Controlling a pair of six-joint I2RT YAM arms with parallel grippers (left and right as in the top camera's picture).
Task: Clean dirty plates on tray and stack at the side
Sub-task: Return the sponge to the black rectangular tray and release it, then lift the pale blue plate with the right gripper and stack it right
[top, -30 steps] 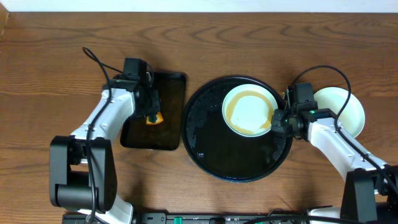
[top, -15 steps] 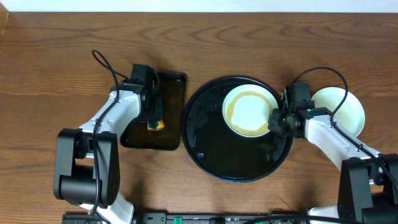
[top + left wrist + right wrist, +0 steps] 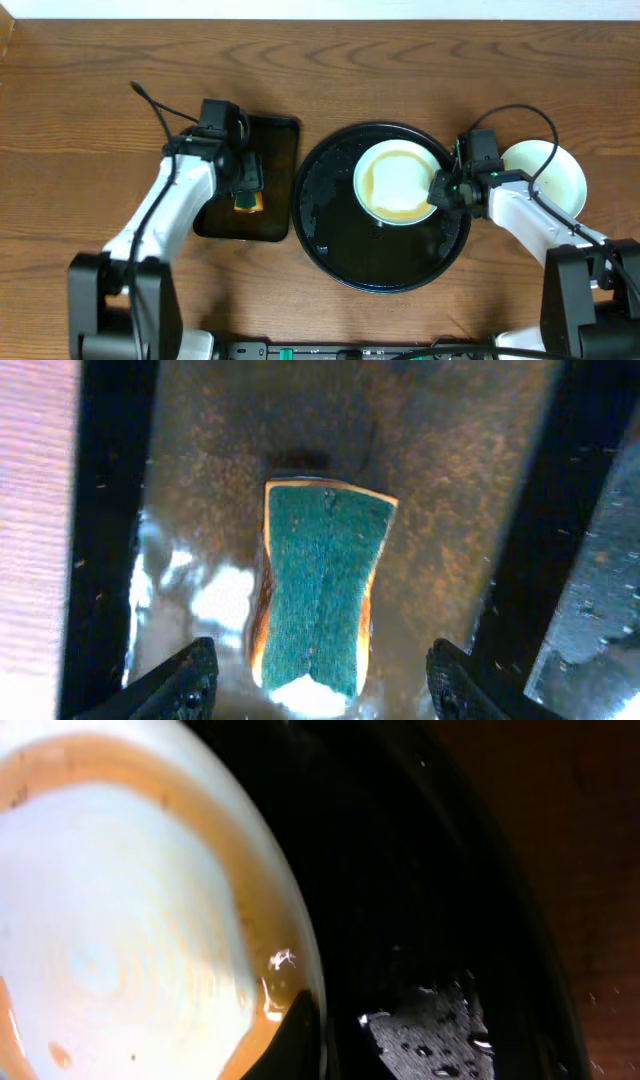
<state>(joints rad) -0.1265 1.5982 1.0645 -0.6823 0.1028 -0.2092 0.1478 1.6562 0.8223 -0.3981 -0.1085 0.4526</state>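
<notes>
I will lift my right gripper next, move it to the right in the overhead view, and lower it to let go of its plate on top of the other pale plate, because the stack starts there.
One dirty plate, pale with a brown sauce ring, lies in the upper right of the round black tray. My right gripper is shut on its right rim; in the right wrist view one finger lies over the plate edge and the other under it. My left gripper hangs open over the teal-and-yellow sponge. In the left wrist view the sponge lies free between the spread fingertips. Another pale plate sits on the wood to the right of the tray, partly behind my right arm.
The sponge rests on a wet rectangular black tray left of the round tray. Water drops cover the round tray's floor. The right arm's cable loops above the plate on the table. Brown wood tabletop surrounds everything.
My left gripper has opened and let go of the sponge on the rectangular tray. My right gripper has shut on the plate's rim, and the plate has shifted slightly left.
</notes>
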